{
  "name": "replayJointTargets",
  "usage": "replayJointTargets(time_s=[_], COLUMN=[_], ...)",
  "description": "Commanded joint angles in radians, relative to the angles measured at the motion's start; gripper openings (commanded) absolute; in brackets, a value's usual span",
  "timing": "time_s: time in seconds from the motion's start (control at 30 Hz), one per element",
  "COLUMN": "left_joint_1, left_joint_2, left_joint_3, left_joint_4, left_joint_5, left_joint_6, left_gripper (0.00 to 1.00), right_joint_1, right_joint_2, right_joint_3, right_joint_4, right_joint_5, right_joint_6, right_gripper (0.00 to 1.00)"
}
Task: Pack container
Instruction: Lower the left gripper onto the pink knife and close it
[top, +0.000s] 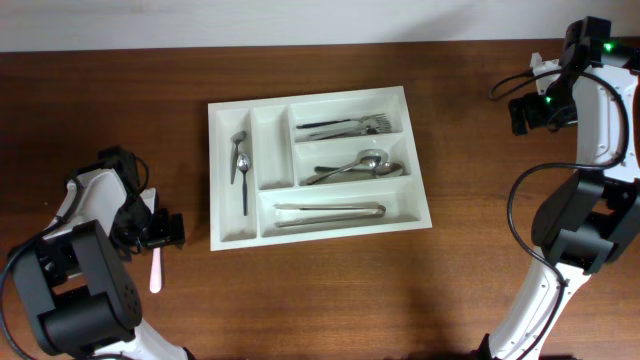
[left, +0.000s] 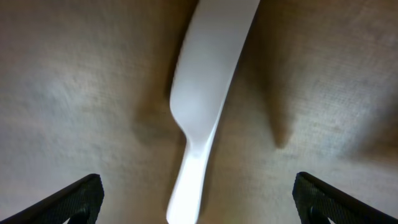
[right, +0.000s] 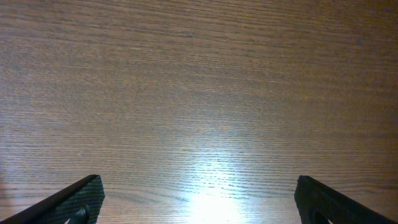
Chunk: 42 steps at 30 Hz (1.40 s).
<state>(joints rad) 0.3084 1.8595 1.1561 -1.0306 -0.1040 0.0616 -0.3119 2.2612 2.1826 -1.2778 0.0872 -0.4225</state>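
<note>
I will lower my left gripper toward the tabletop, as the pale pink plastic utensil (left: 202, 99) runs between the open fingers. Then I will close on its narrow neck (left: 196, 154) beside the blade.
The container (top: 213, 180), a big white cutlery tray, lies in the middle of the table. It holds two small spoons (top: 241, 165) in a narrow left slot, forks (top: 350, 126) at the top right, spoons (top: 358, 166) in the middle and tongs (top: 330, 212) along the bottom. A pale pink plastic utensil (top: 155, 270) lies on the table left of the tray. My left gripper (top: 160, 234) hovers open just above it. In the left wrist view the utensil (left: 202, 99) runs between the wide-apart fingers (left: 79, 198) without touching them. My right gripper (top: 523, 112) is open at the far right over bare wood (right: 199, 93).
The dark wooden table (top: 330, 290) stretches around the tray. The right arm reaches in from the bottom edge on the right, the left arm from the bottom edge on the left.
</note>
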Motion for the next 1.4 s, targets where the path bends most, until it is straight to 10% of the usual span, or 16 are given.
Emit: replayJointTargets(time_s=[0.0,1.37], left_joint_1=[0.005,0.005], left_joint_2=[-0.011,-0.010], left_joint_3=[-0.005,-0.169], left_joint_4=[0.027,0.198], left_joint_5=[-0.006,0.115], left_joint_6=[0.046,0.046], left_gripper=[0.99,0.99], right_joint_1=[-0.003,-0.003], right_joint_2=[-0.031,-0.031], right_joint_3=[0.008,0.008], right_joint_4=[0.002,0.002], right_joint_5=[-0.008,-0.009], right_joint_6=[0.000,0.000], right_gripper=[0.99,0.99])
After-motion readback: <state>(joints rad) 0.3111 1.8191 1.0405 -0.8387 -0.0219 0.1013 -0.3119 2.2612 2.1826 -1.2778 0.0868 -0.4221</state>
